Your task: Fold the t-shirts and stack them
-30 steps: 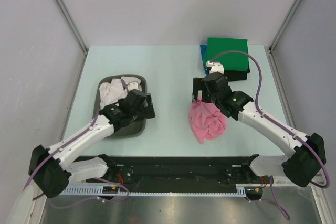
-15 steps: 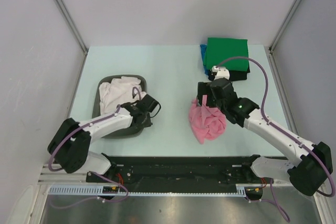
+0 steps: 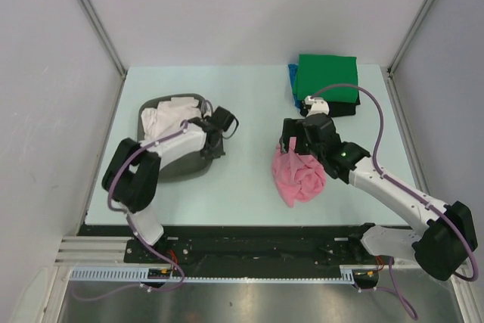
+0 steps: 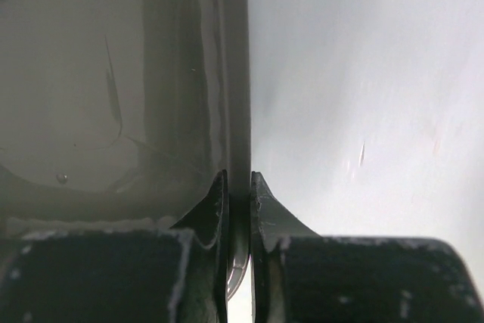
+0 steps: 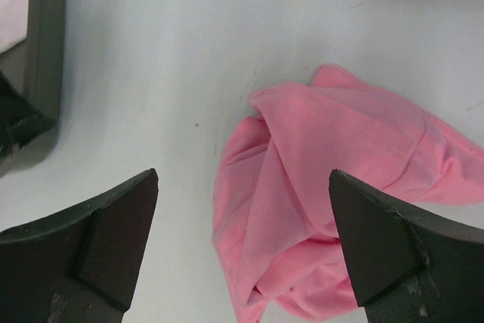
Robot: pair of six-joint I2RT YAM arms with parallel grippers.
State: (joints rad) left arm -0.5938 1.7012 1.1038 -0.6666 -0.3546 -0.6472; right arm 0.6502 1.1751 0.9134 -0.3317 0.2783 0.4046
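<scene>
The table's bare far corner lies outward of the left gripper and to its left in the top view, so the robot will slide the tray there and let go of the tray's rim.
A crumpled pink t-shirt lies right of the table's centre. My right gripper hovers over its far left edge, open, with nothing between its fingers. A white t-shirt lies bunched in the grey tray. My left gripper is shut on the tray's right rim. At the back right sits a folded stack: a green t-shirt on top, a blue one showing at its left, a black one at its near edge.
Grey walls with metal posts close the table at the back and sides. The left arm lies across the tray's near half. A black rail runs along the near edge between the arm bases.
My left gripper swung to the tray's right rim and shut on it. The tray has shifted away from the near edge and turned a little. The right arm barely moved.
</scene>
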